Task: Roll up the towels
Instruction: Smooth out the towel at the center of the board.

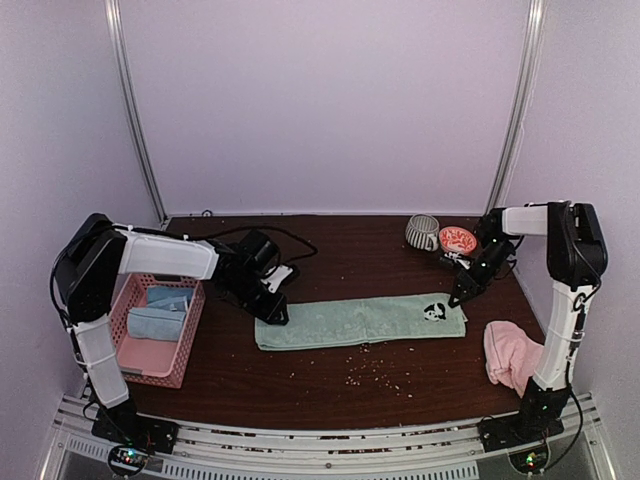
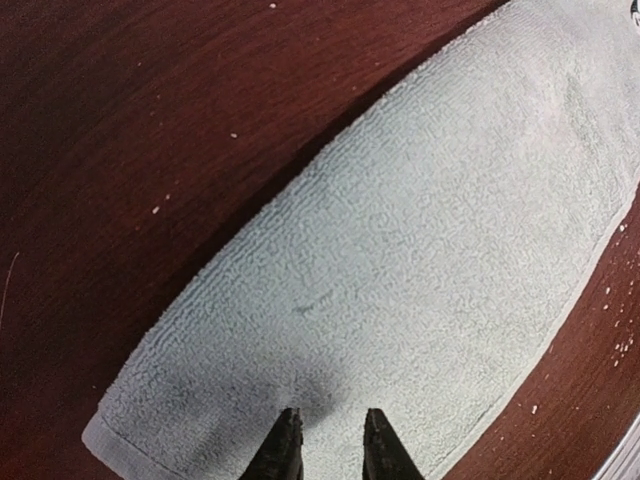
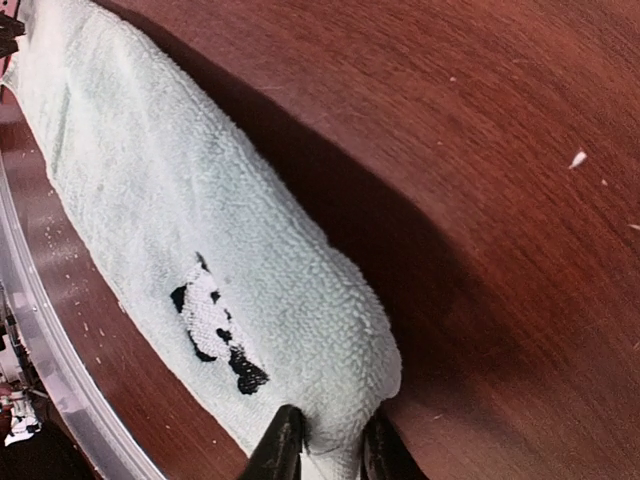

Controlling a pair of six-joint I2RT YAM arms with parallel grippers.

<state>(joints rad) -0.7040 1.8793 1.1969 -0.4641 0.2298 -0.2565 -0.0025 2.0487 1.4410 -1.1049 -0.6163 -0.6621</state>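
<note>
My left gripper is open and has only flat cloth under its fingers, so next it will move outward and toward the basket, onto the hem at the mint green towel's far basket-side corner [image 1: 257,320] [image 2: 98,430].
The mint green towel [image 1: 360,320] lies flat as a long strip across the middle of the table, with a panda patch [image 1: 435,311] near its right end. My left gripper [image 1: 275,314] hovers low over the strip's left end, its fingers [image 2: 283,447] slightly apart with only flat cloth [image 2: 420,230] beneath them. My right gripper [image 1: 458,298] is at the right end. In the right wrist view its gripper [image 3: 325,445] pinches the bunched, slightly lifted edge of the mint towel [image 3: 200,200]. The pink towel [image 1: 510,355] lies crumpled at the right, beside the right arm.
A pink basket [image 1: 128,300] with pale blue cloths [image 1: 160,320] stands at the left edge. A striped mug [image 1: 422,232] and a red patterned bowl [image 1: 458,239] sit at the back right. Small crumbs [image 1: 375,370] dot the wood in front of the towel.
</note>
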